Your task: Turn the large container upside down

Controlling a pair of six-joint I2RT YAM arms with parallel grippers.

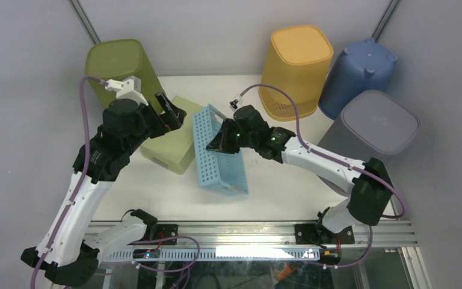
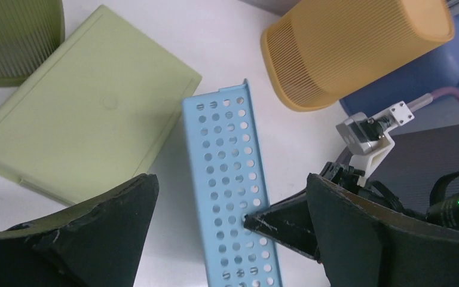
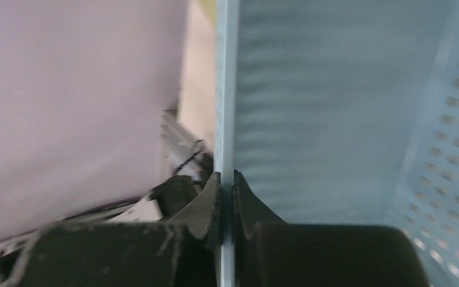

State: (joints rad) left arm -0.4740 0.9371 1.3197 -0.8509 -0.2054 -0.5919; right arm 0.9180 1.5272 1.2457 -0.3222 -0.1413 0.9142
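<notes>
Next, my right gripper draws back and to the right in the top view and releases the basket's upper long side there, since bare table lies by its open side.
A light blue perforated basket (image 1: pixel 221 158) stands tipped up on one long side in the middle of the table, its open side facing right. My right gripper (image 1: pixel 216 144) is shut on its upper long wall; the right wrist view shows the thin blue wall (image 3: pixel 226 89) pinched between the jaws of that gripper (image 3: pixel 227 182). My left gripper (image 1: pixel 177 113) is open and empty, hovering just left of the basket over a flat pale green box (image 1: pixel 171 144). In the left wrist view the basket's perforated wall (image 2: pixel 230 155) lies between the spread jaws of the left gripper (image 2: pixel 230 197).
An olive tall bin (image 1: pixel 120 63) stands at the back left. A yellow ribbed bin (image 1: pixel 295 66), a blue bin (image 1: pixel 361 72) and a grey bin (image 1: pixel 373 123) stand upside down at the back right. The green box (image 2: pixel 89 119) lies beside the basket.
</notes>
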